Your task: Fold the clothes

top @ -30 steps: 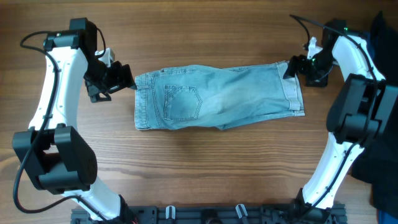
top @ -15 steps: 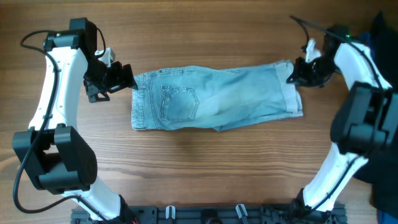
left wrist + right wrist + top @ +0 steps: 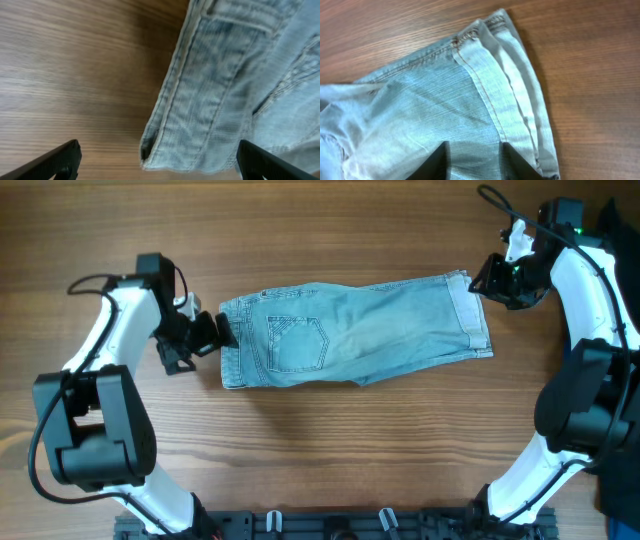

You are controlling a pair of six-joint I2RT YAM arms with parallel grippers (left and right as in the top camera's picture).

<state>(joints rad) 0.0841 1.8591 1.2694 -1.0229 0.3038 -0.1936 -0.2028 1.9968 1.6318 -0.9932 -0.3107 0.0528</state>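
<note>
I need to lower the wide-open fingers of my left gripper so they are on both sides of the shorts' waistband [image 3: 231, 355] [image 3: 195, 95], because the waistband is below the gripper and to its right in the overhead view.
The light blue denim shorts [image 3: 360, 330] lie flat across the middle of the table. The waistband is at the left, the hemmed leg ends at the right, and a stitched back pocket [image 3: 297, 345] faces up. My left gripper [image 3: 212, 335] is open at the waistband's left edge. In the left wrist view [image 3: 160, 162] its fingers are wide apart, with the waistband corner [image 3: 200, 125] between them. My right gripper [image 3: 478, 282] is nearly closed above the far right corner of the leg hem. In the right wrist view [image 3: 476, 160] its fingertips hover over the denim [image 3: 435, 100] beside the hem.
Dark cloth [image 3: 612, 225] hangs at the right edge behind my right arm. A black rail [image 3: 330, 525] runs along the table's front edge. Bare wood surrounds the shorts on all sides.
My left gripper has moved toward the front and right, down along the waistband edge. My right gripper has drawn back a little toward the far right. The shorts have shifted slightly right.
</note>
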